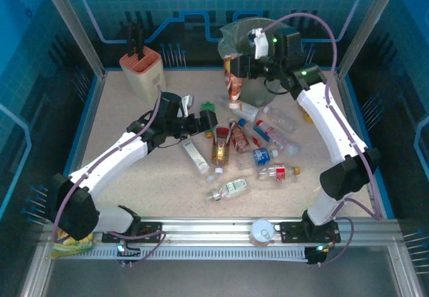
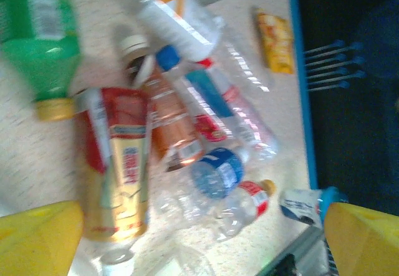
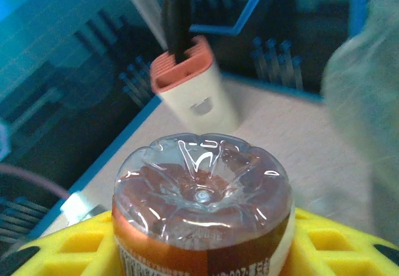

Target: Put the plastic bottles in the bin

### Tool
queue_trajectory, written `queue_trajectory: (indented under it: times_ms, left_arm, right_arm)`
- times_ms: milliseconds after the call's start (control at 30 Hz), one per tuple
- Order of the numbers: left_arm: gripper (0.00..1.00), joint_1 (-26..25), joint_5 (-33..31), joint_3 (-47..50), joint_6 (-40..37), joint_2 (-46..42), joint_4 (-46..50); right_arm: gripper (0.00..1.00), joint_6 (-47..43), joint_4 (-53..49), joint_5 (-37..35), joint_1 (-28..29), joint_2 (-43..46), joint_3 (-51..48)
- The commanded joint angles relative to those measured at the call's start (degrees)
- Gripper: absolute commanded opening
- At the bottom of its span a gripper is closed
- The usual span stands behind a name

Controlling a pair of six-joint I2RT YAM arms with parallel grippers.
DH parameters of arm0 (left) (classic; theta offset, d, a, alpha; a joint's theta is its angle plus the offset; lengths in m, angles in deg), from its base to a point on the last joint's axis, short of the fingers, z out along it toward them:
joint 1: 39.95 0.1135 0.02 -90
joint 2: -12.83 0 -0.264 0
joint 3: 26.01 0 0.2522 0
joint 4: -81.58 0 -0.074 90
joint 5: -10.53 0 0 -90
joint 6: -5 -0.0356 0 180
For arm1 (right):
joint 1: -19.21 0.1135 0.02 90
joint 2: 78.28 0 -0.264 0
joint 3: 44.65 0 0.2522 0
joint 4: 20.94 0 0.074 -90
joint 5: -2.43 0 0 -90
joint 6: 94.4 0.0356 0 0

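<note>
Next, my right gripper swings outward over the grey bin's opening [image 1: 242, 37] before it releases the orange-brown labelled bottle, which still hangs in front of the bin's rim.
Several plastic bottles [image 1: 258, 153] lie in a heap mid-table. Among them are a green one [image 2: 40, 39], a yellow-and-red labelled one [image 2: 118, 164], a blue-labelled clear one [image 2: 218, 173] and a red-labelled clear one [image 1: 278, 172]. My left gripper [image 1: 206, 121] hovers over the heap's left side, open wide, its yellow fingers [image 2: 37, 242] far apart with nothing between them. My right gripper [image 1: 242, 68] is shut on an orange-brown labelled bottle [image 3: 202, 195], base towards the camera. That bottle [image 1: 234, 76] hangs just in front of the bag-lined grey bin [image 1: 236, 34] at the back.
A peach knife block [image 1: 142, 69] with black handles stands at the back left. A yellow snack bag [image 2: 274, 42] lies near the right wall, another [image 1: 70, 243] by the left arm's base. A round can [image 1: 261, 231] sits on the front rail.
</note>
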Motion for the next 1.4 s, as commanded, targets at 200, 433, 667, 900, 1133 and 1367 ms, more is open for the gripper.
queue_trajectory:
  times_ms: [200,433,667,900,1133,1367]
  left_arm:
    - [0.99,-5.93,-13.74,6.56,9.26,-5.45,12.99]
    - [0.99,-9.17,-14.63,8.35,11.64,-4.58,15.7]
    - [0.99,-11.05,-14.24,9.51,13.11,-2.52,14.83]
    - [0.99,-11.56,-13.66,11.89,14.86,-0.99,11.2]
    - [0.99,-11.49,-12.46,13.85,16.03,1.15,8.0]
    - [0.99,-11.82,-10.53,15.84,18.09,2.5,4.68]
  right_arm:
    - [0.0,-11.76,-4.42,-21.9,-1.2,-13.14,23.92]
    - [0.0,-18.15,-0.9,-33.92,-2.4,-25.71,37.66]
    - [0.0,-16.16,0.5,-34.56,-5.6,-33.65,42.73]
    - [0.0,-14.76,-1.34,-32.53,-7.76,-37.53,41.58]
    - [0.18,-13.2,-1.97,-31.13,-9.17,-38.56,38.24]
    - [0.72,-12.74,-3.61,-29.91,-10.07,-39.21,38.91]
